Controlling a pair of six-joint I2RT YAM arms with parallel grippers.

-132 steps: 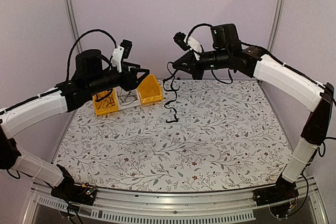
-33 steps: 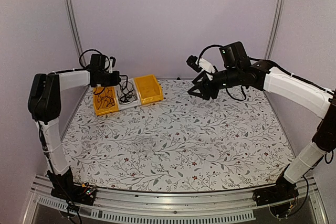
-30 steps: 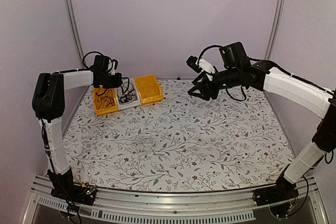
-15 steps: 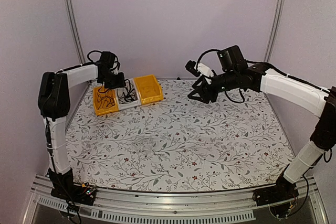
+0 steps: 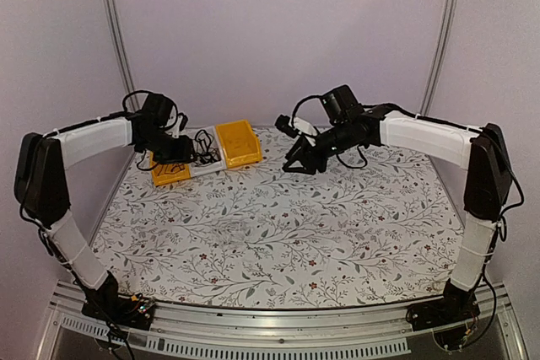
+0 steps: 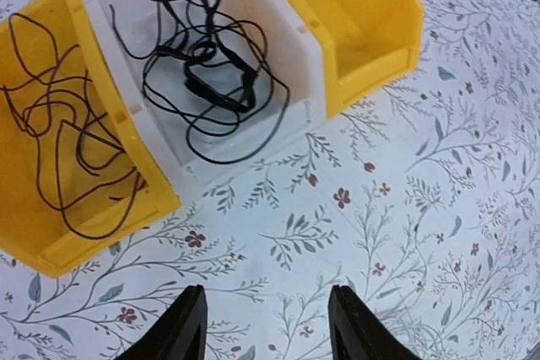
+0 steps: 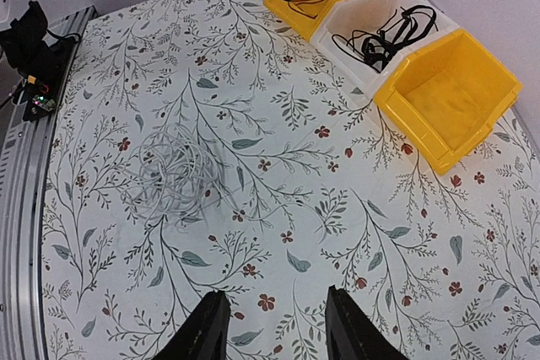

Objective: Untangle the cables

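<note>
The white cable tangle (image 7: pixel 173 170) is below and to the left in the top view, so my right gripper will go down toward it next, onto the tangle's edge, where pieces of cable protrude (image 7: pixel 173 217).
A thin black cable (image 6: pixel 72 153) lies coiled in the left yellow bin (image 6: pixel 34 233). Another black cable (image 6: pixel 207 77) lies in the white middle bin (image 6: pixel 283 35). A loose white cable tangle (image 7: pixel 173 170) lies on the flowered table, faint in the top view (image 5: pixel 232 229). My left gripper (image 6: pixel 268 330) is open and empty, hovering just in front of the bins (image 5: pixel 177 156). My right gripper (image 7: pixel 274 326) is open and empty over the table, right of the bins (image 5: pixel 297 163) and apart from the white tangle.
The right yellow bin (image 6: pixel 363 14) is empty. The three bins stand in a row at the back left (image 5: pixel 239 142). The flowered tablecloth (image 5: pixel 354 217) covers the table. A metal rail (image 5: pixel 278 335) runs along the near edge. Purple walls enclose the back and sides.
The black cable that hung from my right gripper 4.4 s ago is gone from it. The right gripper has moved down. The left gripper has shifted forward at the bins.
</note>
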